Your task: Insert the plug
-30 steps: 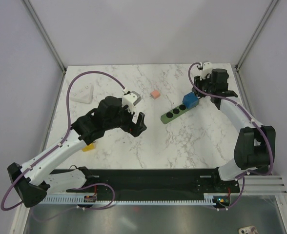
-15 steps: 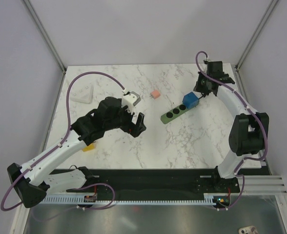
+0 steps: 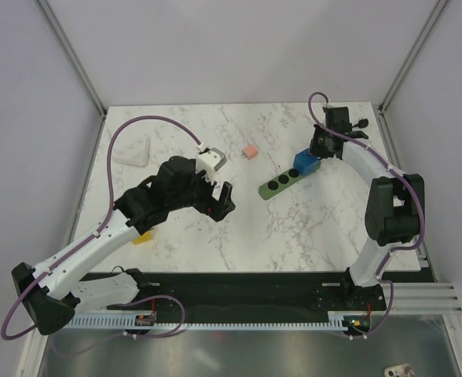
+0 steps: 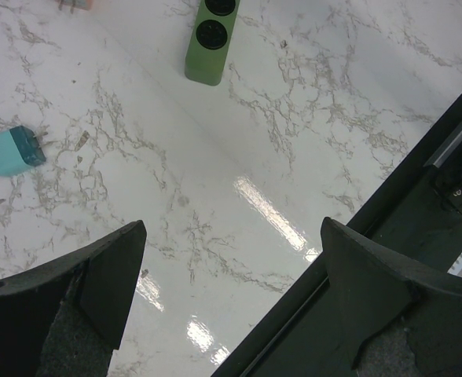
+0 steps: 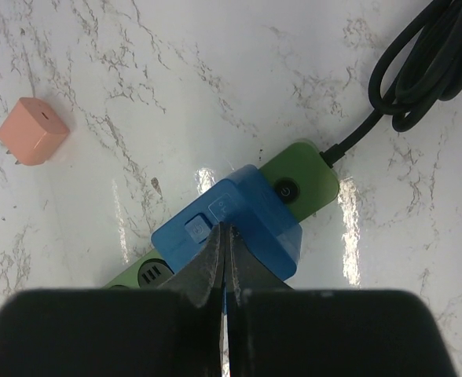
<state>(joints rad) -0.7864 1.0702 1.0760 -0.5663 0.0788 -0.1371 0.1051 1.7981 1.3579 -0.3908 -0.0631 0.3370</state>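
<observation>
The prongs on the teal block's body (image 4: 8, 152) show that it is a plug lying unplugged. I should turn and move my left gripper outward next, then lower its open fingers around that body.
A blue plug (image 5: 251, 216) sits on top of the green power strip (image 5: 306, 184), next to its power button. From the top view the blue plug (image 3: 306, 162) is on the strip's (image 3: 280, 183) far right end. My right gripper (image 5: 221, 229) is shut with nothing between its fingers. Its tips are over the plug's top face, and I cannot tell if they touch it. My left gripper (image 4: 232, 228) hangs open and holds nothing, above bare marble near the table's front edge. The strip's near end (image 4: 211, 39) lies well ahead of it.
A pink plug (image 3: 250, 151) lies left of the strip, also in the right wrist view as the pink plug (image 5: 33, 130). A teal block (image 4: 11, 151) lies on the marble. A white triangular piece (image 3: 132, 151) is far left, a yellow piece (image 3: 143, 237) under the left arm. The strip's black cable (image 5: 419, 63) is coiled behind it.
My right gripper has gone from partly open to shut, and its wrist has shifted left over the blue plug. The plug stays on the strip. The left arm has not moved.
</observation>
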